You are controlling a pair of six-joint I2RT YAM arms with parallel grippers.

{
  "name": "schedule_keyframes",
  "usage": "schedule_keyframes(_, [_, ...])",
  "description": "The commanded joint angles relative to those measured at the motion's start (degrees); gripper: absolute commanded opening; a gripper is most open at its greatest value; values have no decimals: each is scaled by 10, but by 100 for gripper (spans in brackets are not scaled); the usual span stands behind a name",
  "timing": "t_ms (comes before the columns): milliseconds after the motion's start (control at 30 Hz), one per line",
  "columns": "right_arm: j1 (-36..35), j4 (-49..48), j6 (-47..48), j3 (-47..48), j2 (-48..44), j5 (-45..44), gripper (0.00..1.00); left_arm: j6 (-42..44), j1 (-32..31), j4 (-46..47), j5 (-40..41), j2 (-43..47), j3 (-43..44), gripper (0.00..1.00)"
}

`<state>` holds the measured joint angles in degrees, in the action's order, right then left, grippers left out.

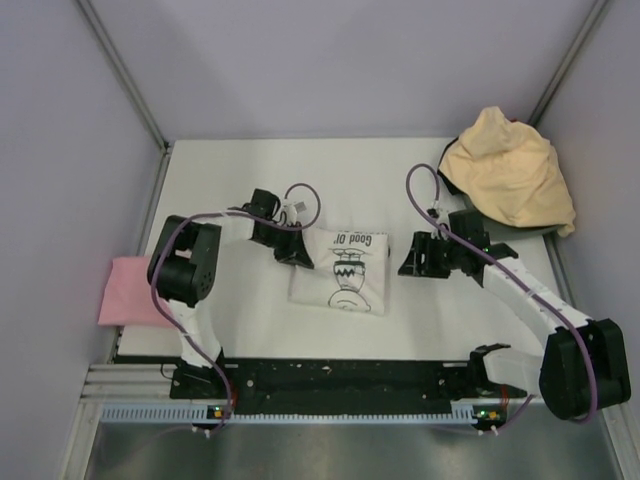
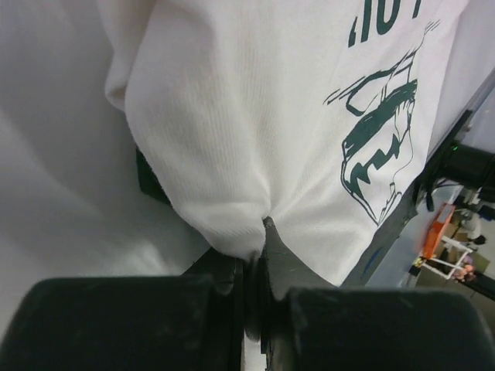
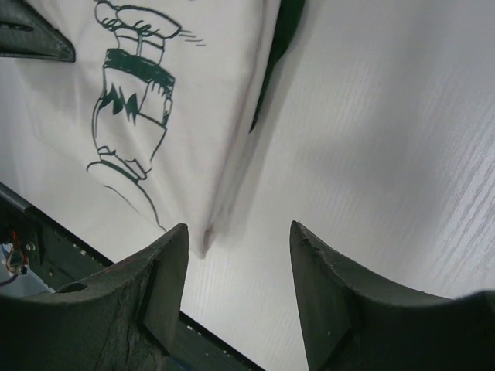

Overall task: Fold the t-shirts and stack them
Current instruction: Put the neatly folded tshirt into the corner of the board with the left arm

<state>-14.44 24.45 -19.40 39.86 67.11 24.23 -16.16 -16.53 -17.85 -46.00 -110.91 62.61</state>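
Observation:
My left gripper draws the white t-shirt's pinched edge left in the top view onto the pink t-shirt [image 1: 128, 292] next and releases it, since that pink t-shirt already lies flat.
A folded white t-shirt [image 1: 343, 268] with dark lettering and a cartoon print lies in the middle of the table. My left gripper [image 1: 296, 252] is at its left edge, shut on a pinch of the white cloth [image 2: 232, 224]. My right gripper [image 1: 412, 262] is open and empty just right of the shirt; in the right wrist view the shirt's corner [image 3: 203, 239] lies by my left fingertip [image 3: 174, 247]. A pale yellow-tan t-shirt [image 1: 508, 178] is heaped at the back right. A pink t-shirt [image 1: 128, 292] lies flat at the far left.
The white table [image 1: 240, 185] is walled by grey panels on three sides. A black rail [image 1: 340, 380] with the arm bases runs along the near edge. Dark cloth [image 3: 282, 39] shows under the white shirt's edge.

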Motion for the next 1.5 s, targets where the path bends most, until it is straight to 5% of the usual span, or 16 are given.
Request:
schedule_keyframes(0, [5, 13, 21, 29, -21, -17, 55, 196, 36, -195, 63, 84, 15, 0])
schedule_keyframes(367, [5, 44, 48, 44, -38, -37, 55, 404, 135, -413, 246, 249, 4, 0])
schedule_keyframes(733, [5, 57, 63, 53, -44, -40, 55, 464, 218, -538, 382, 367, 31, 0])
schedule_keyframes(1467, [5, 63, 109, 44, -49, -58, 56, 558, 381, -595, 447, 413, 145, 0])
